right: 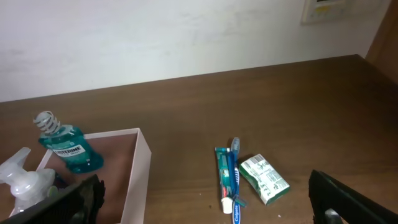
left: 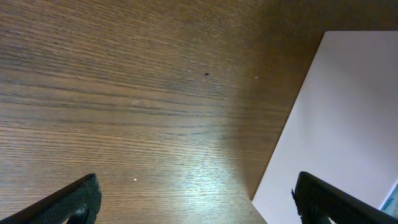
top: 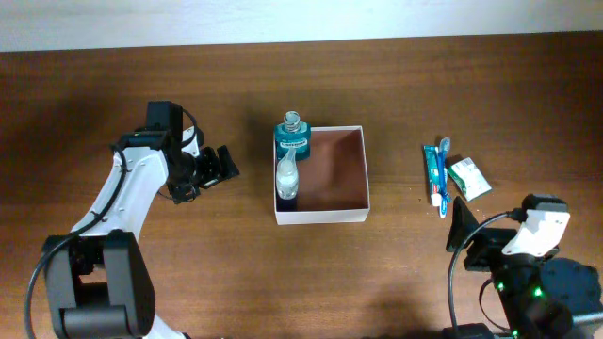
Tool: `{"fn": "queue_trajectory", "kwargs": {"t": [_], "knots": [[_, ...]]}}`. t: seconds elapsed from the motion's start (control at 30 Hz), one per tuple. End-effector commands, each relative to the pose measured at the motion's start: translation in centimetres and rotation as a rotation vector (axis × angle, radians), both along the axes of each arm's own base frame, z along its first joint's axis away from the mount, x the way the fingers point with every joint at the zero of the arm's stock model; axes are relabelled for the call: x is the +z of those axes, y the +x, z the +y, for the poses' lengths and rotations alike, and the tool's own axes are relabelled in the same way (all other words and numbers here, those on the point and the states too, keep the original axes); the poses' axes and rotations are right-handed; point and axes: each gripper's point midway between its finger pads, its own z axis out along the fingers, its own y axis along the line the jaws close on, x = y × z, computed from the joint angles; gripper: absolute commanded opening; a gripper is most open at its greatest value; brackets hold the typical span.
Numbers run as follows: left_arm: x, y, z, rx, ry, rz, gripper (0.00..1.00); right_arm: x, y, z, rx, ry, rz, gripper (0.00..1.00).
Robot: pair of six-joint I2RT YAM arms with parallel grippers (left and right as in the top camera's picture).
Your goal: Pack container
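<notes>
The blue razor lies between the toothpaste tube (top: 432, 175) and the toothbrush, so my right gripper should move outward, tilt downward and lower to the razor next.
The white container (top: 353, 214) with a reddish-brown inside sits mid-table. A teal mouthwash bottle (top: 291, 139) and a white spray bottle (top: 286, 175) stand in its left side; both show in the right wrist view (right: 67, 148) (right: 23, 182). A toothpaste tube (top: 432, 175) and a blue toothbrush (top: 442, 179) lie to its right. My left gripper (top: 219, 167) is open and empty, left of the container, whose white wall (left: 348, 124) shows at the right of the left wrist view. My right gripper (top: 464, 229) is open and empty at the front right.
A small green-and-white packet (top: 469, 177) lies beside the toothbrush, also in the right wrist view (right: 264, 179). A white wall runs along the table's far edge.
</notes>
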Motion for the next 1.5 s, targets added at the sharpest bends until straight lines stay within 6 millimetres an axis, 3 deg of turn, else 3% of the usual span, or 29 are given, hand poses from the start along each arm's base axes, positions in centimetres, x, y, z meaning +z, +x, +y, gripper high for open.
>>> {"fn": "queue_trajectory", "kwargs": {"t": [0.0,0.33,0.57,0.77,0.97,1.07,1.2,1.47], "knots": [[-0.6,-0.3,0.1,0.001,0.000,0.018,0.99,0.5,0.0,-0.3,-0.017,0.000,-0.004,0.98],[-0.6,-0.3,0.1,0.001,0.000,0.018,0.99,-0.7,0.7,-0.4,-0.025,-0.009,0.066,0.98],[-0.6,-0.3,0.1,0.001,0.000,0.018,1.00,-4.0,3.3,-0.5,-0.041,-0.047,0.379,0.98],[-0.6,-0.3,0.1,0.001,0.000,0.018,0.99,-3.6,6.2,-2.5,-0.146,-0.151,0.618,0.98],[-0.6,-0.3,0.1,0.001,0.000,0.018,0.99,-3.7,8.9,-2.2,-0.135,-0.164,0.720,0.98],[-0.6,-0.3,0.1,0.001,0.000,0.018,0.99,-5.1,9.6,-1.6,-0.107,-0.153,0.765,0.98],[-0.6,-0.3,0.1,0.001,0.000,0.018,0.99,-7.3,10.8,0.5,0.049,-0.141,0.834,1.00],[-0.6,-0.3,0.1,0.001,0.000,0.018,0.99,-10.8,13.2,0.9,0.067,-0.145,0.909,0.68]]}}
